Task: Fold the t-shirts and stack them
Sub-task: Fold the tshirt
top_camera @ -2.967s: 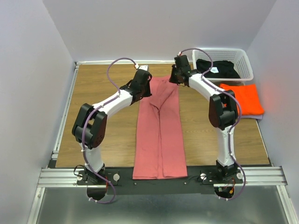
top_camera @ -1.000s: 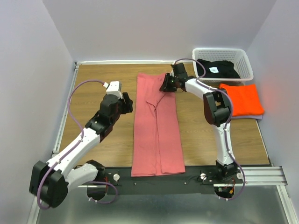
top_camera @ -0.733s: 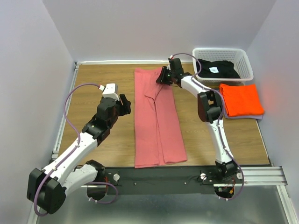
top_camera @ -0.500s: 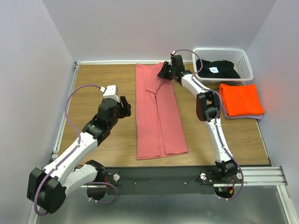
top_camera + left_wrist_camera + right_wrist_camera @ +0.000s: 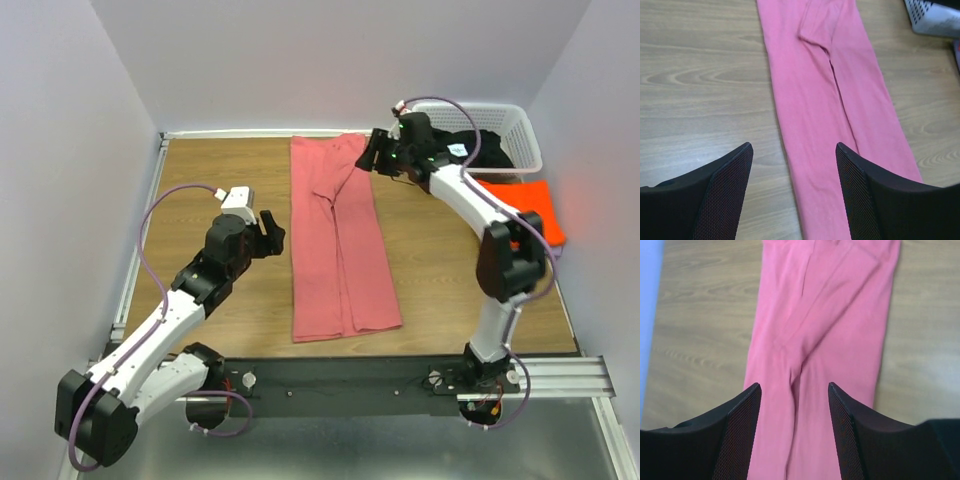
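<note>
My right gripper goes back down toward my base onto the pink-red shirt's near corner point(image 5: 397, 323) on the orange shirt's side next. The pink-red shirt's sides are folded in.
The dusty pink-red t-shirt point(image 5: 340, 245) lies flat on the wooden table as a long narrow strip, both sides folded in, running from the back edge toward me. My left gripper point(image 5: 268, 228) hovers open just left of its middle; in the left wrist view point(image 5: 794, 150) the shirt's left edge point(image 5: 830, 100) shows between the fingers. My right gripper point(image 5: 378, 152) is open above the strip's far right corner, with pink cloth point(image 5: 825, 330) below it and nothing held point(image 5: 794, 386). The folded orange t-shirt point(image 5: 540, 205) lies at the right. The black t-shirt point(image 5: 492, 150) sits in the basket.
A white lattice basket point(image 5: 520, 125) stands at the back right corner; its corner shows in the left wrist view point(image 5: 935, 20). The right arm's elbow point(image 5: 510, 260) hangs over the orange shirt. Walls close the table on the left, back and right.
The right gripper has opened, let go of the pink shirt's far end and risen. The shirt now lies a little farther back. The left gripper has opened wider.
</note>
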Controlling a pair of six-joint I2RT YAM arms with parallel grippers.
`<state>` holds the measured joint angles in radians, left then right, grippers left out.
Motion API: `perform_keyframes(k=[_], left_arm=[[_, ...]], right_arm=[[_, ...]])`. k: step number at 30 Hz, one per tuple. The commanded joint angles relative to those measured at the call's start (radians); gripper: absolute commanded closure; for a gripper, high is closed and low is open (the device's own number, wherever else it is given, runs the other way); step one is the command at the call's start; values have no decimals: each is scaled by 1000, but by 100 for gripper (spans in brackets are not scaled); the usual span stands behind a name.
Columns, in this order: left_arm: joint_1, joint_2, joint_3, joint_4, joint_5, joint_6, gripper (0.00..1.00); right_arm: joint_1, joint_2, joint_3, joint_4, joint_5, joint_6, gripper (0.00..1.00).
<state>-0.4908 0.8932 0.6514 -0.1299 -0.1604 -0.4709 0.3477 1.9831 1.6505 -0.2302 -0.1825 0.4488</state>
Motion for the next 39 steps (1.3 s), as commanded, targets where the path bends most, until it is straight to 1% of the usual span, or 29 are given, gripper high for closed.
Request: perform_keyframes(k=[1,2,4,5,6,7,8,10,11,14,17,19,20,22,24,28,33,39], left_arm=[[0,30,8,-57,99,-17,25],[0,35,10,-79,119,-26,25],[0,38,10,-105,139,-53,25],[-2,42,14,-122,153,-64,25],[-2,46,16,-137,156,-78,25],[-2,50,14,-169,185,-95,25],[-3,65,13,-184,212,-122,25],[-9,82,7,-223,243,-153,25],[-14,98,-1,-231,278,-190,25],[-17,105,-44,-249,321,-259,25],[-20,96,-88,-255,318,-290,25],[-22,107,-102,-278,321,-295,25],[-23,121,-104,-287,321,-293,25],[-23,131,-105,-316,312,-288,25],[-26,141,-107,-344,288,-296,25],[-37,145,-118,-358,305,-322,25],[-57,127,-119,-381,299,-347,25],[-71,131,-116,-396,295,-345,25]], right_arm=[[5,-177,-289,-93,11,42,37],[4,-263,-354,-125,6,51,37],[7,-346,-452,-158,-6,73,37],[8,-390,-548,-194,-20,80,37],[8,-432,-589,-216,-26,85,37],[8,-507,-633,-239,-38,97,37],[8,-538,-700,-286,-51,100,37],[8,-619,-767,-339,-74,103,37],[11,-639,-822,-389,-90,105,37],[14,-708,-888,-449,-127,110,38],[16,-753,-971,-446,-156,136,41],[16,-757,-1020,-434,-184,137,42],[14,-760,-1034,-426,-225,136,43],[17,-764,-1072,-417,-245,131,43],[17,-764,-1089,-408,-252,122,44],[19,-730,-1115,-364,-293,122,46],[30,-673,-1138,-310,-305,134,49],[36,-652,-1170,-261,-287,146,51]])
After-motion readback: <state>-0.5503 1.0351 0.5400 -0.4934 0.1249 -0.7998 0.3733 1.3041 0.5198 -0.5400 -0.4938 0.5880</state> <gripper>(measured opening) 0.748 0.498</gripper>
